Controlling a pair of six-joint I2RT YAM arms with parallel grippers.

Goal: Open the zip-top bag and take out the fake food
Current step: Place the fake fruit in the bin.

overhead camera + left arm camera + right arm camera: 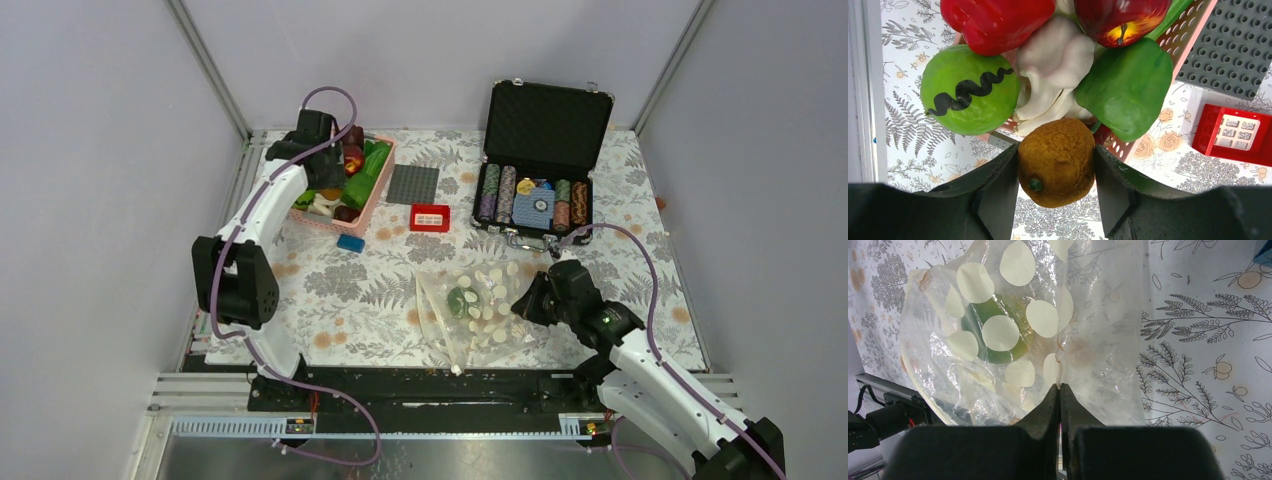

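A gap opens between red pepper (pixel 998 20) and red apple, outward of the left gripper, so next the robot will raise that gripper outward and lower it there, which frees the brown fruit.
The zip-top bag (pixel 478 305) is clear with cream dots and lies on the floral table near the front. My right gripper (pixel 1060 386) is shut on a fold of its plastic (pixel 1098 340). A green piece of fake food (pixel 993 335) shows through the bag wall. My left gripper (pixel 1056 150) is shut on a rough brown fruit (pixel 1055 170), held at the near corner of the pink basket (pixel 1193 30). In the basket lie a red pepper (pixel 998 20), a red apple (pixel 1120 20), a green pepper (pixel 1128 90) and a green striped melon (pixel 970 90).
White mushroom pieces (pixel 1053 75) sit among the food in the basket. An open poker-chip case (pixel 540 170) stands at the back right. A grey baseplate (pixel 413 184), a red brick (pixel 430 217) and a small blue brick (pixel 350 243) lie beside the basket.
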